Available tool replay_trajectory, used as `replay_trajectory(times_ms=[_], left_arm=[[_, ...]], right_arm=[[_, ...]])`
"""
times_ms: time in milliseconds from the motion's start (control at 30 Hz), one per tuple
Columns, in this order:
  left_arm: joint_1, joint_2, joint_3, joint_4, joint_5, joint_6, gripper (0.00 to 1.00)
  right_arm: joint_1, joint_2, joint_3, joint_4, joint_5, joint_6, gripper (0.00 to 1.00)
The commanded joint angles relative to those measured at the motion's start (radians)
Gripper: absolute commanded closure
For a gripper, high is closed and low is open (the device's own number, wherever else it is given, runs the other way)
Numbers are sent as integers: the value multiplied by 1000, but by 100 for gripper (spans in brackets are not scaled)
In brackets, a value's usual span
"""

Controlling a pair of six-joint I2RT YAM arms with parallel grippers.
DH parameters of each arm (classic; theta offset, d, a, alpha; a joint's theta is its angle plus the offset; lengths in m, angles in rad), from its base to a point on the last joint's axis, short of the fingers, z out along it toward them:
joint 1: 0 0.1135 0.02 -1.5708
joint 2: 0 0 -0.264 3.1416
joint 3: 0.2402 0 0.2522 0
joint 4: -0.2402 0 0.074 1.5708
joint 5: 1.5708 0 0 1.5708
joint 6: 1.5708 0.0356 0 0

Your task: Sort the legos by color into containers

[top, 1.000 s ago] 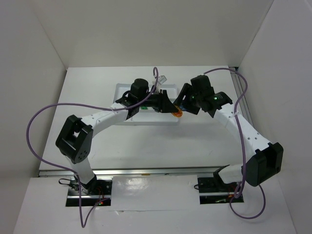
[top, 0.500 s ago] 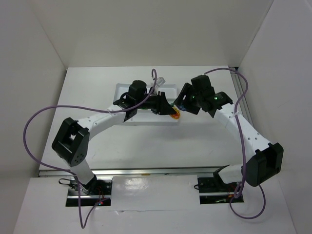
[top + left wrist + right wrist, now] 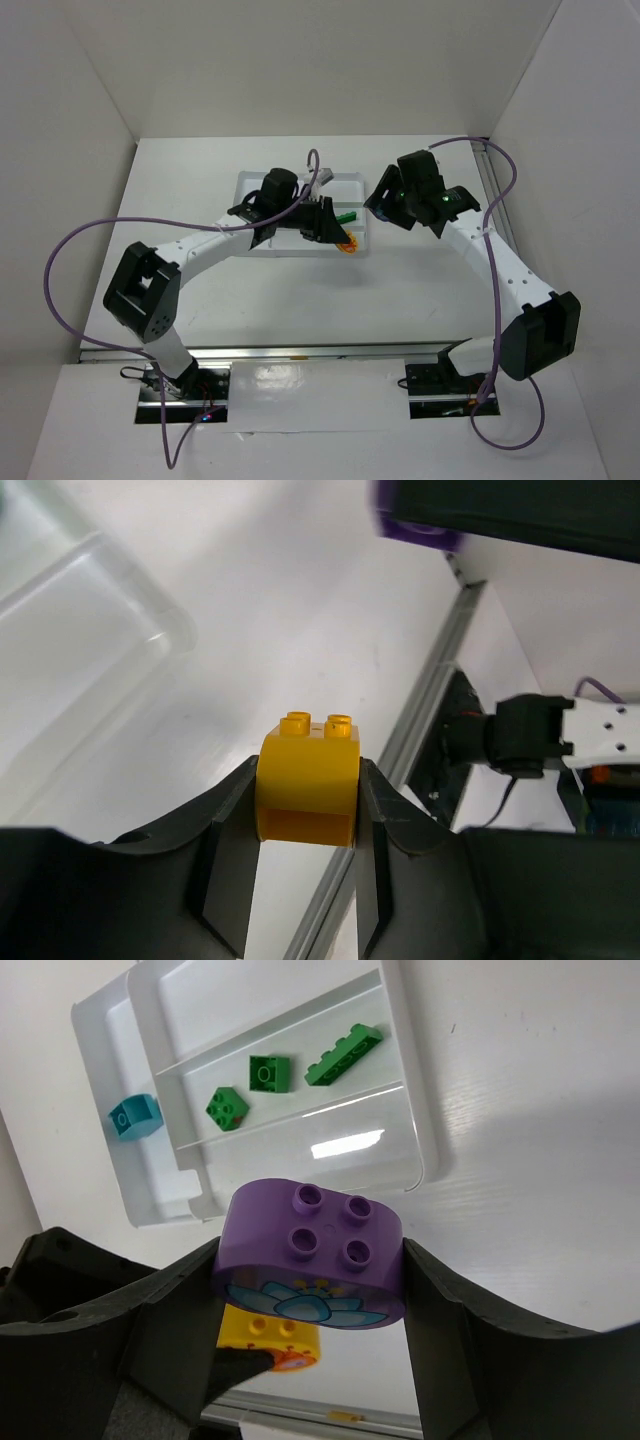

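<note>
I will move my left gripper outward and down into the tray's empty far section (image 3: pixel 346 188) to let go of the orange lego, because this section is outward of my gripper and below it.
My left gripper (image 3: pixel 308 815) is shut on the orange lego (image 3: pixel 308 780) and holds it above the table just past the white tray's corner (image 3: pixel 95 605). In the top view this gripper (image 3: pixel 338 235) hangs over the tray's near right corner. My right gripper (image 3: pixel 310 1260) is shut on the purple lego (image 3: pixel 310 1250), raised to the right of the tray (image 3: pixel 420 1110). Three green legos (image 3: pixel 270 1073) lie in one long compartment. The teal lego (image 3: pixel 133 1117) lies in another one beside it. The orange lego also shows under the purple one (image 3: pixel 270 1345).
The tray (image 3: pixel 345 185) lies at the table's back middle. A metal rail (image 3: pixel 492 185) runs along the table's right edge. White walls enclose the table on three sides. Purple cables loop from both arms.
My left gripper has carried the orange lego left and nearer, over the tray's near right corner. My right gripper has barely moved; my left gripper's move uncovers a green lego.
</note>
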Motion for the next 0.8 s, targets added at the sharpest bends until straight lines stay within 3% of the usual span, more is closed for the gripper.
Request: replay_trajectory(times_ms=[0,233,467,767], left_arm=[[78,-42,44,-99,-51,52,100],[252,54,214,-270,-172,26,100],[274,315,524,-408,-267,6,100],[304,579,804,-431,-203,-39,100]], right_arm=[[1,9,-17,63,42,-15,55],[-8,-10,-18,32,99,-37,55],[-27,-10,-18,23,99,-46,55],[-36,-21,-18,5,99,-55,55]])
